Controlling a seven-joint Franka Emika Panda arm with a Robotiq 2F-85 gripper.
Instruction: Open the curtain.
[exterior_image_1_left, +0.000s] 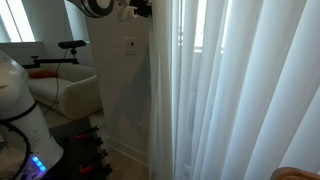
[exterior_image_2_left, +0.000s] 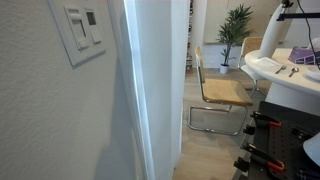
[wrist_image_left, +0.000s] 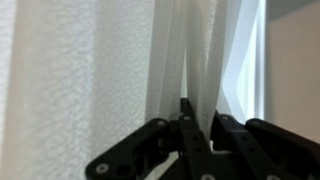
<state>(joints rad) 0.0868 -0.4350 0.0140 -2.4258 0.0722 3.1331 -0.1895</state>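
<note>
My gripper draws the narrow fold outward to the curtain's far folds next and releases it. Those far folds hang outward of my gripper, still spread across the bright window.
The curtain (exterior_image_1_left: 235, 90) is a tall white semi-sheer drape with long vertical folds; it fills the right half of an exterior view. It shows as a narrow white column (exterior_image_2_left: 157, 90) in an exterior view. In the wrist view the curtain (wrist_image_left: 90, 70) fills the left and middle of the frame, with the wall at the right. My gripper (wrist_image_left: 198, 112) has its black fingers closed together on a fold of the curtain's edge. In an exterior view the gripper (exterior_image_1_left: 140, 9) is at the top, against the curtain's left edge, mostly cut off by the frame.
A wall with a switch panel (exterior_image_2_left: 82, 28) stands beside the curtain. A cantilever chair (exterior_image_2_left: 220, 95), a plant (exterior_image_2_left: 237, 25) and a white table (exterior_image_2_left: 285, 75) are in the room. A white sofa (exterior_image_1_left: 70, 90) and the robot's base (exterior_image_1_left: 32, 159) sit to the left.
</note>
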